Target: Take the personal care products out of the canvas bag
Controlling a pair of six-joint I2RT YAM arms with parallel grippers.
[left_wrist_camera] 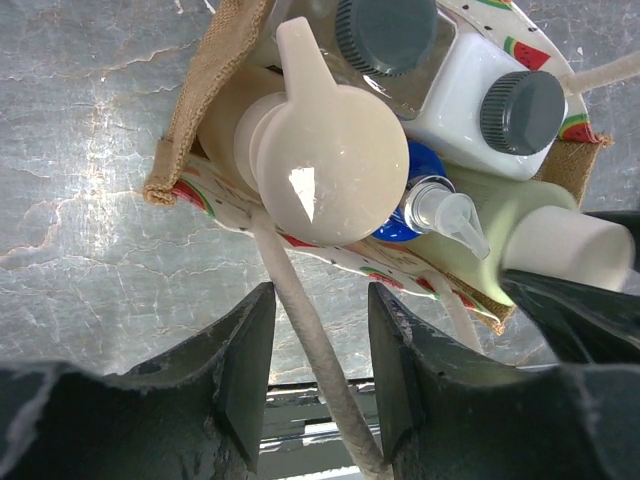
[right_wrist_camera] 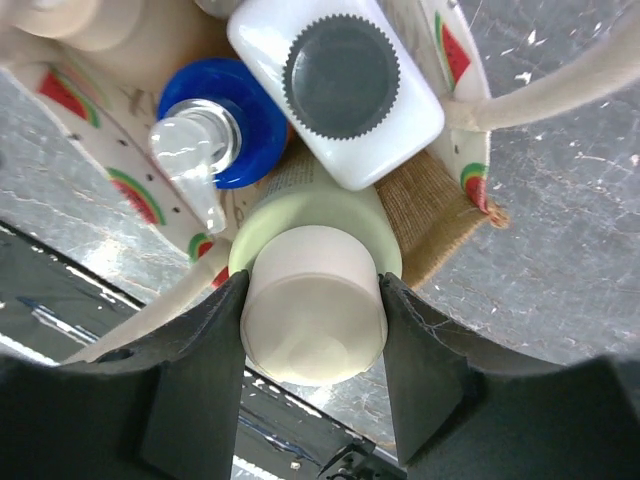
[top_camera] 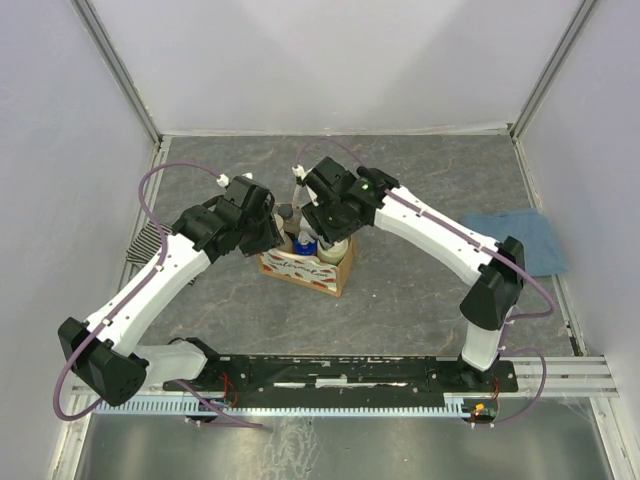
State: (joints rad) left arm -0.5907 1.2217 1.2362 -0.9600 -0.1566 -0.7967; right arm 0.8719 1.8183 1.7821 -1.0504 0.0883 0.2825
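My right gripper will rise, move toward the blue cloth and go down to release, because the tabletop to its right in the top view is bare.
The canvas bag (top_camera: 300, 268) stands mid-table with the personal care products upright inside. In the left wrist view I look down on the tan pump bottle (left_wrist_camera: 320, 160), a white bottle with a black cap (left_wrist_camera: 520, 110) and the blue-capped bottle (left_wrist_camera: 420, 170). My left gripper (left_wrist_camera: 320, 300) is open, and the bag's cream handle (left_wrist_camera: 300, 320) runs loosely between its fingers. My right gripper (right_wrist_camera: 312, 290) is shut on the cream cap (right_wrist_camera: 312, 320) of the pale yellow-green bottle (right_wrist_camera: 300, 205), which is still in the bag's corner beside the burlap wall (right_wrist_camera: 430, 210).
A folded blue cloth (top_camera: 520, 240) lies at the right side of the table. A striped cloth (top_camera: 145, 245) sits at the left edge. The arms' mounting rail (top_camera: 340, 375) runs along the near edge. Both wrists crowd above the bag.
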